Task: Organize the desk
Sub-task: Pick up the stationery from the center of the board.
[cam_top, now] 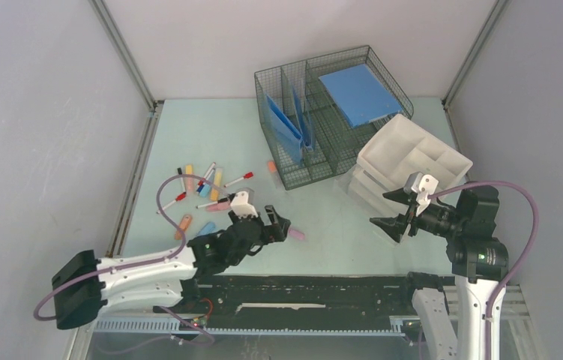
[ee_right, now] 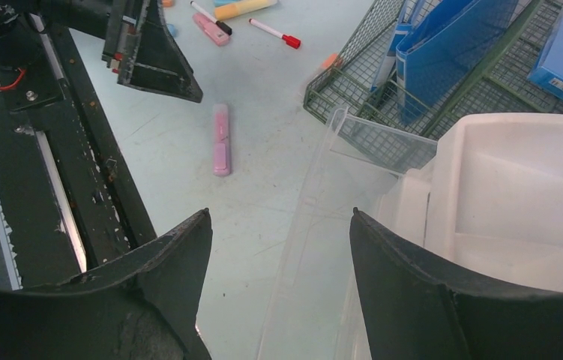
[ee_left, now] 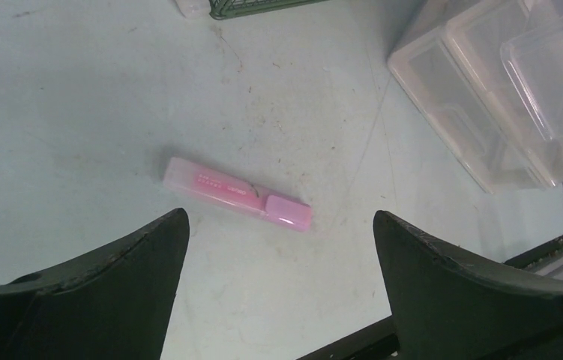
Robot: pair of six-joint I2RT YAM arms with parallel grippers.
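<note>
The pink highlighter lies at a slant to the left gripper's open fingers, so the left gripper will next move down over it, turn to line up, and close on the highlighter's middle [cam_top: 294, 233] [ee_left: 248, 196].
The pale mint-green desk [cam_top: 338, 225] holds a pink highlighter [cam_top: 297, 235] lying flat near the front middle. My left gripper [cam_top: 284, 225] hovers just left of it, open. In the left wrist view the highlighter [ee_left: 237, 193] lies just beyond the gripper [ee_left: 280, 214], with nothing between the fingers. My right gripper [cam_top: 383, 210] is open beside the stacked trays. The right wrist view has this gripper [ee_right: 280, 212] above the edge of a clear tray [ee_right: 323, 172], gripping nothing.
A wire basket [cam_top: 330, 112] at the back holds blue folders [cam_top: 285, 127] and a blue notebook [cam_top: 359, 94]. A white divided tray [cam_top: 413, 154] sits on clear trays [cam_top: 364, 187]. Several markers [cam_top: 203, 187] lie scattered at the left. A black rail [cam_top: 300, 292] runs along the near edge.
</note>
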